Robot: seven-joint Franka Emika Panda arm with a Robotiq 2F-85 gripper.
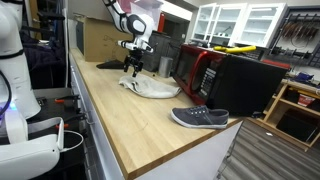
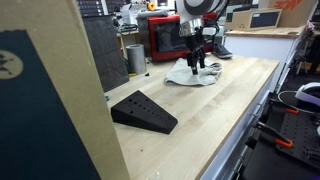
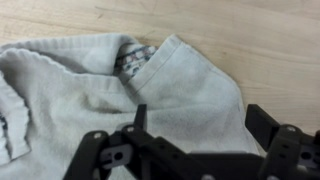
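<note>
The gripper will go straight down onto the flat towel corner next to the striped patch, since the gripper's open fingers are already on both sides of that corner.
A crumpled white towel lies on the light wooden counter; it also shows in an exterior view and fills most of the wrist view. A striped patch shows in a fold of it. My gripper hangs just above the towel's far end, also seen in an exterior view. In the wrist view the gripper is open, its two black fingers spread over the cloth with nothing between them. I cannot tell whether the fingertips touch the cloth.
A grey shoe lies near the counter's front corner. A red and black microwave stands by the towel, also in an exterior view. A black wedge sits on the counter; a metal cup stands behind it.
</note>
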